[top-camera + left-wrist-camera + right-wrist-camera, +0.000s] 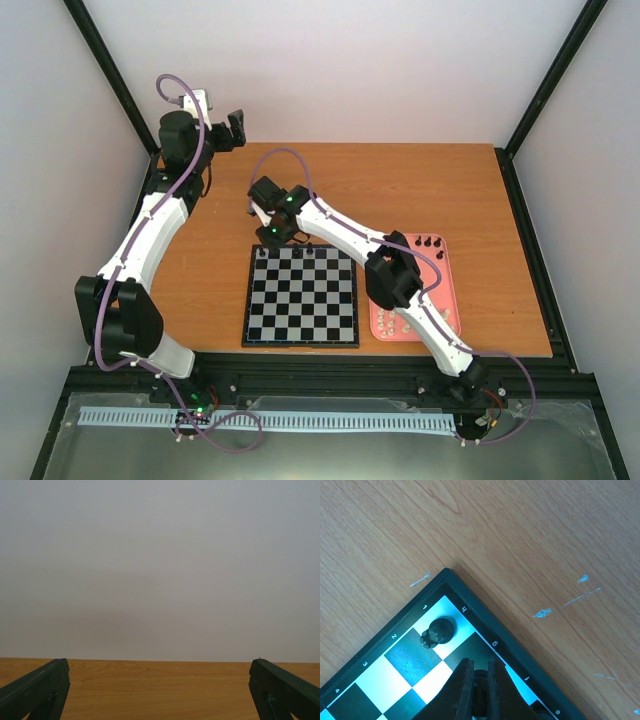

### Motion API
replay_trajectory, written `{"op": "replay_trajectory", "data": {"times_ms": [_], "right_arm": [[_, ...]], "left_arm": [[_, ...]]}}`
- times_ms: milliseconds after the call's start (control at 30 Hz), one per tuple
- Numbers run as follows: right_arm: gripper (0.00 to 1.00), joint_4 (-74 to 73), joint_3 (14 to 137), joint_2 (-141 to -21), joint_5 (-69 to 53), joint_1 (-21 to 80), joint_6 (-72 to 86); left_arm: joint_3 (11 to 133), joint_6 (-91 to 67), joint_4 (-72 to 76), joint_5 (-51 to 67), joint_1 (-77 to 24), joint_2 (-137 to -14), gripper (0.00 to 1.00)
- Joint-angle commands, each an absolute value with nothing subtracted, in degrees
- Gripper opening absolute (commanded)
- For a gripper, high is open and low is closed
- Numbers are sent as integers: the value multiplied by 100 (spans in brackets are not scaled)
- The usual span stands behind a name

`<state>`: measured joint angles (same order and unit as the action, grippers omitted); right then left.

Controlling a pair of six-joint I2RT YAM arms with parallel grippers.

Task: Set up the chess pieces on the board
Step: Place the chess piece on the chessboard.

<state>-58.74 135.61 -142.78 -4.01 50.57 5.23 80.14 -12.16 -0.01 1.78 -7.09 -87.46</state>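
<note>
The black chess piece goes down in my right gripper onto the dark square beside the black rook next and is released there, since that square still stands empty.
The board (pixel 300 300) lies near the table's front edge. My right gripper (pixel 272 236) is over its far left corner, shut on a black chess piece (pixel 480 676) that shows only as a dark base between the fingers (pixel 464 682). That piece is over the dark square beside a black rook (pixel 438 632), which stands on the corner square of the board (pixel 470 604). Two more black pieces (pixel 300 253) stand on the far row. My left gripper (pixel 237 128) is raised at the back left, open and holding nothing (pixel 160 692).
A pink tray (pixel 448 290) lies right of the board, with black pieces (pixel 430 243) at its far end and white pieces (pixel 392 322) at its near end. My right forearm crosses above the tray. Black frame posts stand at the table's back corners.
</note>
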Motion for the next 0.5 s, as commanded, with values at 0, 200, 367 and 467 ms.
{"op": "replay_trajectory", "data": {"times_ms": [0, 200, 367, 467], "right_arm": [[3, -5858, 13701, -14440, -282, 5133, 563], [3, -5771, 13703, -14526, -221, 5132, 591], [3, -5726, 13705, -14571, -250, 5133, 589], [3, -5706, 13704, -14583, -252, 5128, 585]], "left_arm": [[8200, -1173, 62, 222, -714, -8656, 100], [8206, -1178, 65, 224, -712, -8678, 100], [8207, -1177, 62, 229, -714, -8690, 100], [8201, -1178, 62, 226, -712, -8684, 100]]}}
